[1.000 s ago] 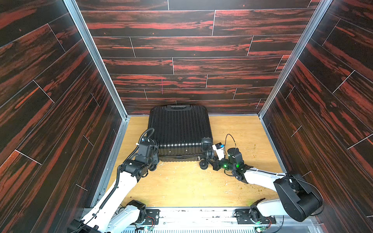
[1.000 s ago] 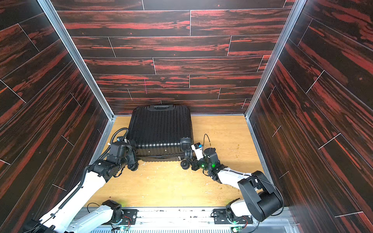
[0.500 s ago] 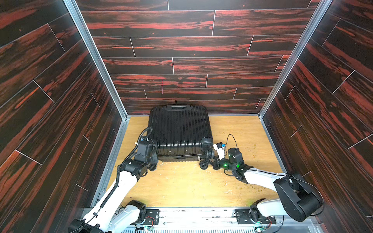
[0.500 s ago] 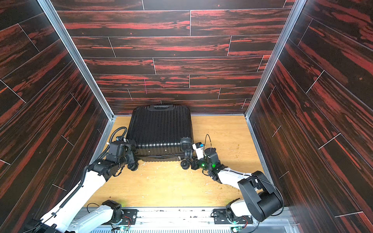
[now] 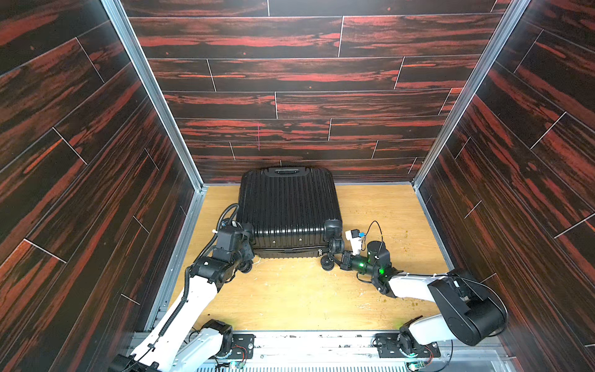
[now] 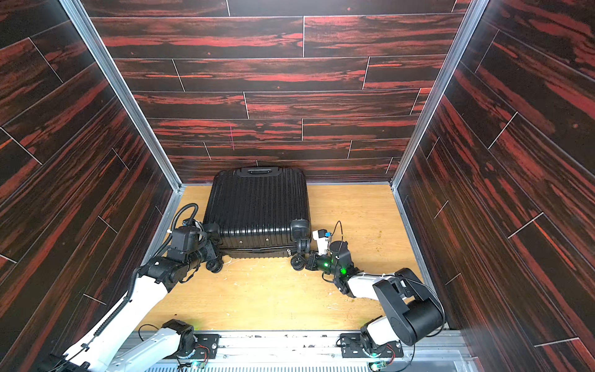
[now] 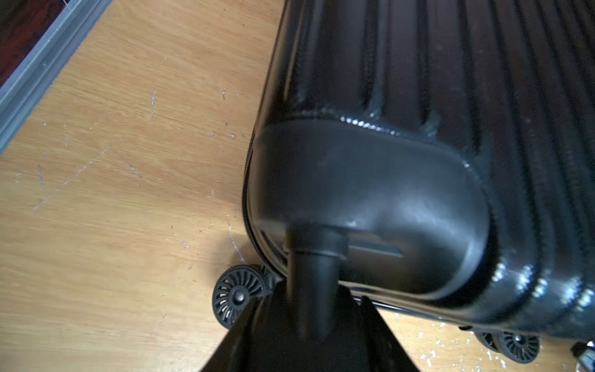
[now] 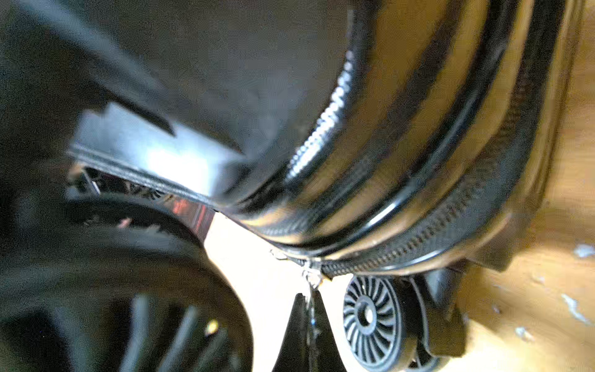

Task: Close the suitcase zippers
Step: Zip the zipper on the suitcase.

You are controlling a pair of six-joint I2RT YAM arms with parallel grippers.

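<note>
The zipper's (image 8: pixel 418 238) slider is already on the near side by the corner's wheels, so my right gripper will next move only slightly outward and down, then open and let go of the tab.
The black ribbed suitcase (image 5: pixel 289 206) (image 6: pixel 257 206) lies flat at the back of the wooden table, handle towards the far wall. My left gripper (image 5: pixel 247 252) (image 7: pixel 309 309) is at its near left corner, jaws shut on the upper wheel's stem (image 7: pixel 310 280). My right gripper (image 5: pixel 333 257) (image 8: pixel 310 299) is at the near right corner, shut on the silvery pull tab (image 8: pixel 311 277) of the zippers. The zip track (image 8: pixel 418 238) curves round that corner between the shells. On the left side the seam (image 7: pixel 246 199) is only a thin dark line.
Small black wheels (image 5: pixel 326 263) (image 7: pixel 236 296) stick out at both near corners, beside the grippers. The left wall and its metal edge strip (image 7: pixel 32 74) run close to the left arm. Bare wooden table (image 5: pixel 289 290) lies between the suitcase and the front rail.
The left jaws have closed in on the wheel stem. Both arms and the suitcase have hardly moved; the right gripper stays shut at the corner.
</note>
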